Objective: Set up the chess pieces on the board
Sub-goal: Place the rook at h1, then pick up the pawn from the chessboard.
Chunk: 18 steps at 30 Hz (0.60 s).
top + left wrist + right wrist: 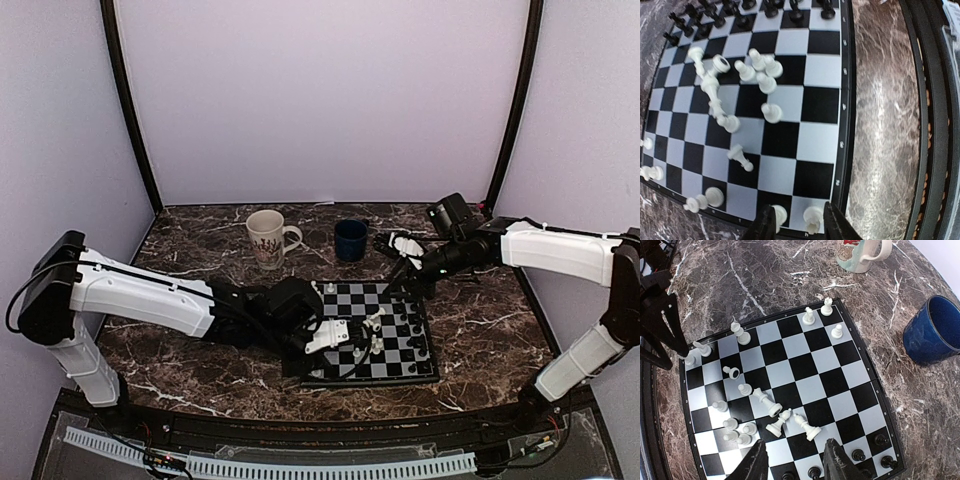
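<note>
A white piece stands free beside the heap of white pieces, to the right of my left gripper in the top view, so I need to move there and lower my open fingers around it.
The board (400, 368) lies at the table's middle front. Black chess pieces (412, 325) stand along its right side. Several white pieces (762, 77) lie toppled or bunched mid-board, also in the right wrist view (775, 412). My left gripper (352, 335) is low over the board's left edge. In its wrist view (800, 222) it is open around a white piece (813, 218) on the corner square, with another white piece (779, 215) beside the left finger. My right gripper (404, 278) hovers above the far right of the board, open and empty (796, 460), over the black pieces' rows (857, 455).
A white patterned mug (268, 238) and a blue mug (350, 240) stand behind the board. The blue mug (932, 332) is close to the board's far corner. Bare marble table lies around the board. Dark frame rails run along the front edge (920, 125).
</note>
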### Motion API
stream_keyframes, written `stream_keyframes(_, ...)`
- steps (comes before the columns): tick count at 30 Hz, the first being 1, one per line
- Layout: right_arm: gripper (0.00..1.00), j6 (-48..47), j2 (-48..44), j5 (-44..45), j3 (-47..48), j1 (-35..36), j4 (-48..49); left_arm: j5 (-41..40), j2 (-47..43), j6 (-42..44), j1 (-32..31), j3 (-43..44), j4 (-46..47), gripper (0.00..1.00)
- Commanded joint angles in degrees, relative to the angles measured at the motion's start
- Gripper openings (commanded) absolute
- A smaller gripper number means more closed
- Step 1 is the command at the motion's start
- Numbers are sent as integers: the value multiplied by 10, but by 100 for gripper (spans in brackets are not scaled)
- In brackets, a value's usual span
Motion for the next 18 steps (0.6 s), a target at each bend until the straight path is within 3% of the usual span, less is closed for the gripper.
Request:
stream_keyframes(1,40,-4,1,-8,4,-3,2,-7,-10,-28,-3,63,-7,35)
stream_keyframes(11,40,11,-31,-12,2,-46,6,10,130,-27,-2,228,-129,35)
stream_keyframes(18,40,14,-48,-24,-8,-75,10,2,170,-17,-2,269,-156,36)
